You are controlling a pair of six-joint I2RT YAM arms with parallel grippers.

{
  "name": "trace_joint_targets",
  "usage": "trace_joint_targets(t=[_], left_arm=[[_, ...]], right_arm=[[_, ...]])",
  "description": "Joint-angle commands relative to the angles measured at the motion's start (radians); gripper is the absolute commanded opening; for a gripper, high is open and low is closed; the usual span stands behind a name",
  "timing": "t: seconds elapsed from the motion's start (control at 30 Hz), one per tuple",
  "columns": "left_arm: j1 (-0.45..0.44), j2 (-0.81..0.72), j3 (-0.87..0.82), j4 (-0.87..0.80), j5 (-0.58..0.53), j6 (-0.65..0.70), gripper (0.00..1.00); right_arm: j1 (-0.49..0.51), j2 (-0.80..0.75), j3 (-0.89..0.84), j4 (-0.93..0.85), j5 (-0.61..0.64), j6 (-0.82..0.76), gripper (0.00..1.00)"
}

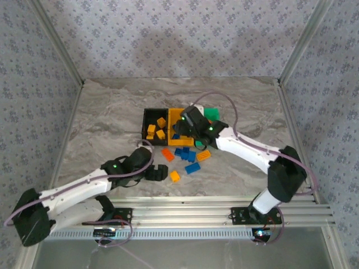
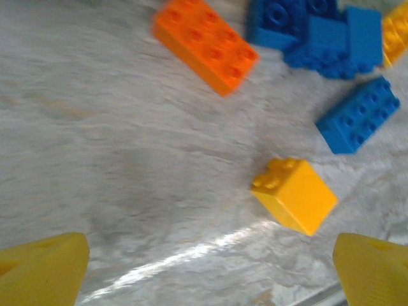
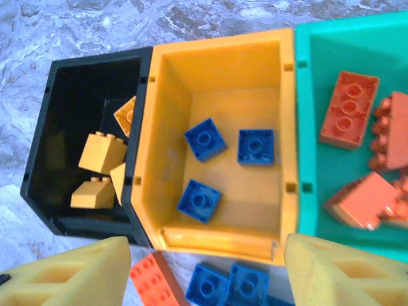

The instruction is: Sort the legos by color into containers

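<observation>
The yellow lego is below the open fingers, toward the single blue lego. My left gripper will go sideways and down around the yellow lego near the bar (image 1: 175, 176) (image 2: 294, 196) next.
Three containers stand side by side: a black bin (image 3: 83, 108) with yellow legos (image 3: 102, 153), a yellow-orange bin (image 3: 220, 70) with three blue legos (image 3: 199, 199), and a green bin (image 3: 319, 166) with red-orange legos (image 3: 349, 108). My right gripper (image 3: 207, 274) hovers open over the yellow-orange bin's near wall, nothing between its fingers; from above it (image 1: 184, 124) covers part of that bin (image 1: 175, 115). My left gripper (image 2: 210, 274) is open low over the table, with a yellow brick (image 2: 294, 194) just ahead and to the right of it.
Loose bricks lie in front of the bins: an orange one (image 1: 168, 154), a blue cluster (image 1: 184, 152), a single blue one (image 1: 192, 167) and a yellow-orange one (image 1: 203, 155). A metal rail (image 1: 224, 210) runs along the near table edge.
</observation>
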Motion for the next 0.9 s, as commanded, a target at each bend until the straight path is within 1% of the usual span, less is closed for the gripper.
trace_joint_targets(t=[0.0, 0.13, 0.27, 0.4, 0.53, 0.63, 0.7, 0.77, 0.87], left_arm=[[-0.066, 0.110, 0.082, 0.071, 0.036, 0.072, 0.97], [-0.103, 0.277, 0.142, 0.068, 0.043, 0.081, 0.92], [-0.117, 0.396, 0.179, 0.076, 0.046, 0.079, 0.92], [-0.123, 0.489, 0.213, 0.084, 0.035, 0.089, 0.88], [-0.127, 0.542, 0.237, 0.092, 0.019, 0.100, 0.83], [-0.129, 0.562, 0.239, 0.100, 0.019, 0.100, 0.74], [-0.130, 0.566, 0.233, 0.103, 0.019, 0.097, 0.67], [-0.130, 0.564, 0.226, 0.102, 0.019, 0.094, 0.57], [-0.130, 0.549, 0.214, 0.095, 0.005, 0.086, 0.47]], right_arm=[[0.005, -0.079, -0.110, 0.013, 0.024, 0.045, 0.67], [0.000, -0.174, -0.204, 0.019, 0.035, 0.067, 0.68], [-0.004, -0.251, -0.259, 0.024, 0.041, 0.073, 0.68], [-0.009, -0.317, -0.291, 0.019, 0.053, 0.072, 0.68], [-0.013, -0.375, -0.318, 0.012, 0.070, 0.070, 0.69], [-0.019, -0.404, -0.337, 0.012, 0.072, 0.073, 0.69], [-0.022, -0.414, -0.346, 0.009, 0.072, 0.080, 0.69], [-0.024, -0.421, -0.357, 0.016, 0.069, 0.083, 0.69], [-0.028, -0.423, -0.367, 0.016, 0.069, 0.088, 0.69]])
